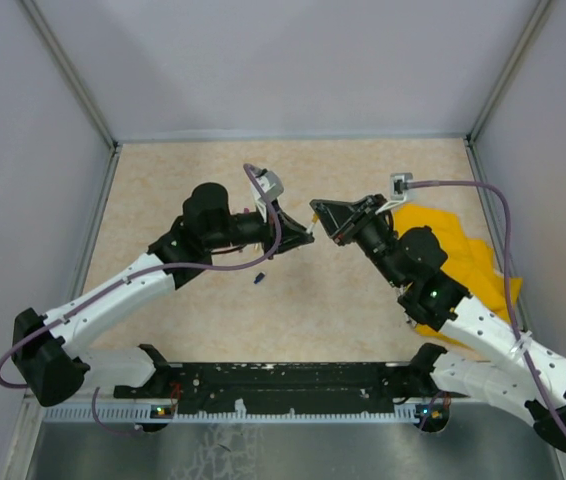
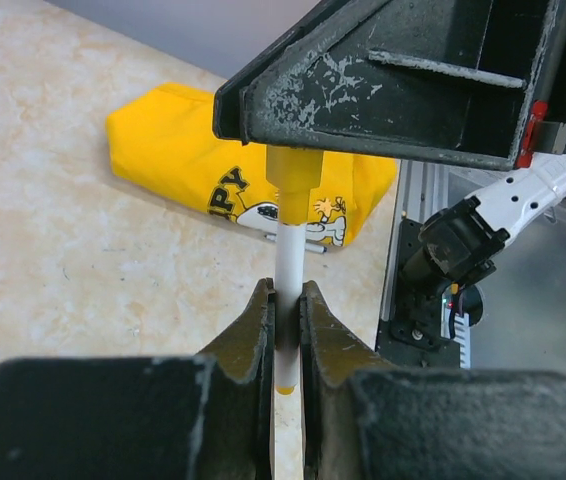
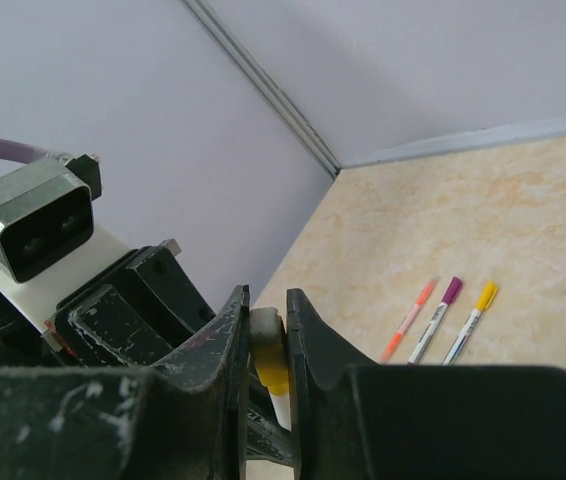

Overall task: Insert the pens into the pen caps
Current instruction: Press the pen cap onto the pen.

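My left gripper tilts down and away from the right gripper next. It then releases the white pen (image 2: 287,250) beside the row's yellow-capped pen, since capped pens lie there.
My left gripper (image 2: 283,290) is shut on a white pen (image 2: 287,250) that points up into a yellow pen cap (image 2: 293,183). My right gripper (image 3: 266,300) is shut on that yellow cap (image 3: 271,362), and the white barrel (image 3: 280,405) shows just below it. In the top view the two grippers, left (image 1: 303,238) and right (image 1: 321,212), meet tip to tip above the table's middle. A small dark blue cap (image 1: 260,278) lies on the table below the left gripper. Three capped pens lie side by side: orange-pink (image 3: 408,320), purple-capped (image 3: 435,318), yellow-capped (image 3: 468,322).
A yellow cloth pouch (image 1: 458,250) with a cartoon print (image 2: 243,190) lies at the right under the right arm. Grey walls close the table at the back and sides. A black rail (image 1: 283,378) runs along the near edge between the arm bases.
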Robot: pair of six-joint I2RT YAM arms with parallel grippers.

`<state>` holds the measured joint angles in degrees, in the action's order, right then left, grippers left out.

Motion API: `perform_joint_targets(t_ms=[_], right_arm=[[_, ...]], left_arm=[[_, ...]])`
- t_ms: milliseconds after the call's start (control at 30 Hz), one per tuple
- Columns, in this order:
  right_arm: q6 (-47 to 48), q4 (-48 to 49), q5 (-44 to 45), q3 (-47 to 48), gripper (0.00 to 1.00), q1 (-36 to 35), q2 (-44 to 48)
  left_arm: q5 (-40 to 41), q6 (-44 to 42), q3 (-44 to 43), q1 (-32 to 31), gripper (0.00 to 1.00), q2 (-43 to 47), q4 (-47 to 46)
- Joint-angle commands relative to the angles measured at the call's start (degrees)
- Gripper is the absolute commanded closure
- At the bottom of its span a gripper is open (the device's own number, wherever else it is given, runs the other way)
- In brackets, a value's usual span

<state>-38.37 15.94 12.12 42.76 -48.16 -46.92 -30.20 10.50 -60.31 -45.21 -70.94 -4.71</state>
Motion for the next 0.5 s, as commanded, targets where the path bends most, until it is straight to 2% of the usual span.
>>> perform_joint_targets(t_ms=[0, 267, 467], right_arm=[[4.2, -10.3, -8.6, 4.8, 0.93, 0.1, -0.3], [7.9, -9.9, -6.4, 7.6, 0.71, 0.3, 2.0], [9.4, -6.2, -3.7, -0.4, 0.64, 0.3, 7.8]], left_arm=[[4.2, -1.3, -3.7, 1.5, 1.0, 1.1, -11.1], [4.3, -2.3, -3.0, 1.6, 1.0, 0.8, -7.4], [8.3, -1.6, -0.2, 1.6, 1.0, 1.5, -4.6]])
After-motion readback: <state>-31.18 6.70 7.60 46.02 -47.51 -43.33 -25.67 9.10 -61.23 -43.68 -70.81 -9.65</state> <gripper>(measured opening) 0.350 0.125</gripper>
